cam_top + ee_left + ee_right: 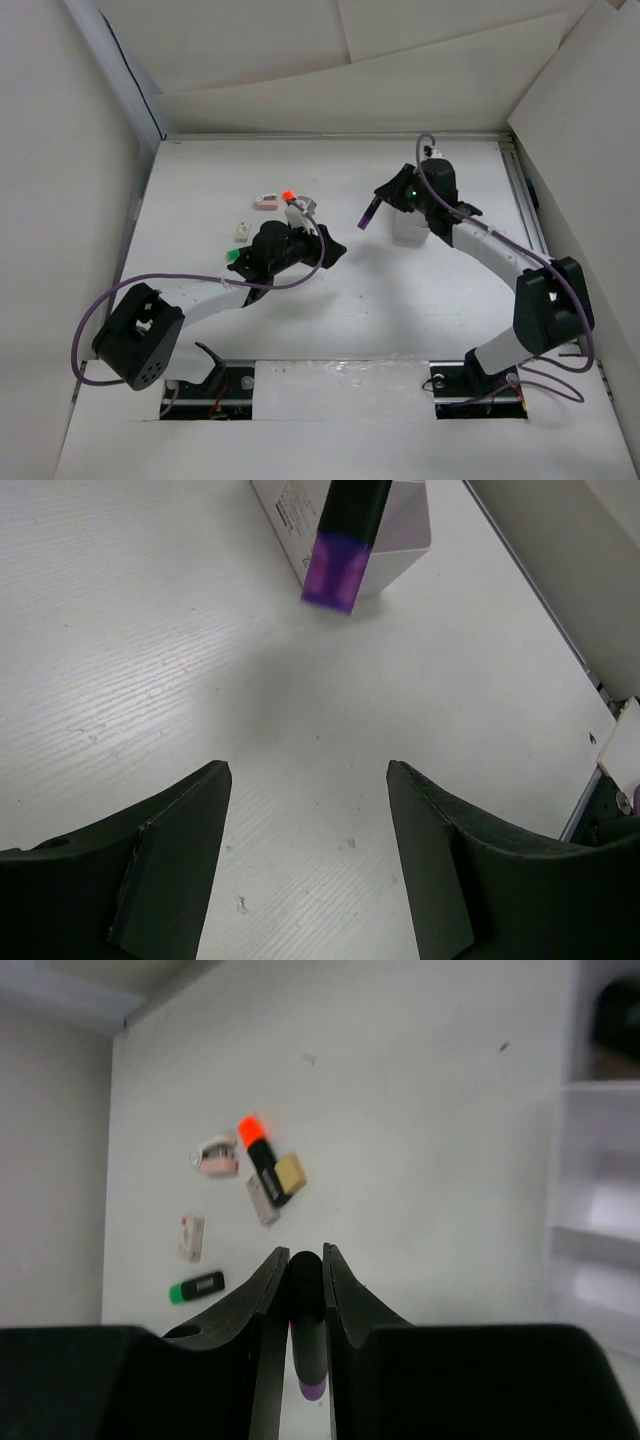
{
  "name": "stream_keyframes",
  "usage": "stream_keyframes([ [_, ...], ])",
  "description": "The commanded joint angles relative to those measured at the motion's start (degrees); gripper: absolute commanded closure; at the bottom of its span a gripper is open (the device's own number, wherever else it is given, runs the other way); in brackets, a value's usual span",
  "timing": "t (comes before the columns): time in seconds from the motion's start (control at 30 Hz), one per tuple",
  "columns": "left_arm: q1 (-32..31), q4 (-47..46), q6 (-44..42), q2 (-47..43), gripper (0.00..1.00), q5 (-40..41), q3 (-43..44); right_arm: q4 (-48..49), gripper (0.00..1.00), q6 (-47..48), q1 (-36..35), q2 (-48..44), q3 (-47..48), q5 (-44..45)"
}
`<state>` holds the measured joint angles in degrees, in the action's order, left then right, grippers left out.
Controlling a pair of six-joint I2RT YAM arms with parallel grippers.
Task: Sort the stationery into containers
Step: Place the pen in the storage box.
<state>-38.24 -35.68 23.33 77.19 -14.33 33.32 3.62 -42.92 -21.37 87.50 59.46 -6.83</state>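
The black marker needs to get over the white box's far section (612, 1038), since another black item already lies there, so my right gripper will move outward and turn first.
My right gripper (384, 192) (304, 1256) is shut on a black marker with a purple end (368, 212) (308, 1340) and holds it above the table, just left of the small white box (407, 229) (598, 1210). That marker's purple end (337, 566) and the box (398, 532) also show in the left wrist view. My left gripper (335, 254) (308, 770) is open and empty over bare table. An orange-ended marker (289, 197) (258, 1152), a pink eraser (265, 203) (214, 1159) and a green-ended marker (232, 256) (196, 1287) lie at the left.
A beige block (291, 1172), a grey-white block (262, 1201) and a small white eraser (243, 230) (190, 1237) lie among the loose items. White walls enclose the table on the left, back and right. A rail (522, 200) runs along the right edge.
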Motion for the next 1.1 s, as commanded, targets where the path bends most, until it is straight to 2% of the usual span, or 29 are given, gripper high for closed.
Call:
stream_keyframes([
  [0.0,0.44,-3.25,0.57,-2.56,0.39,1.14,-1.50,1.39,0.96,1.78,3.86,-4.70,4.17,5.57],
  [0.1,0.45,-3.25,0.57,-2.57,0.39,2.63,-2.12,-0.79,0.96,2.39,7.65,-5.50,6.27,12.17],
  [0.13,0.45,-3.25,0.57,-2.57,0.39,2.64,-2.12,-1.33,0.96,3.01,8.79,-5.50,7.06,17.41],
  [0.37,2.29,-2.55,1.80,-1.52,0.39,4.84,-2.12,-1.95,0.96,7.40,9.32,-1.47,13.92,33.35],
  [0.67,2.29,-1.85,3.03,-1.51,0.41,9.93,-2.73,-1.95,0.96,10.40,8.10,3.81,16.48,39.52],
  [1.07,2.29,4.21,6.63,-5.72,0.41,24.32,-3.96,-1.24,0.96,10.92,5.81,8.12,15.77,44.87],
])
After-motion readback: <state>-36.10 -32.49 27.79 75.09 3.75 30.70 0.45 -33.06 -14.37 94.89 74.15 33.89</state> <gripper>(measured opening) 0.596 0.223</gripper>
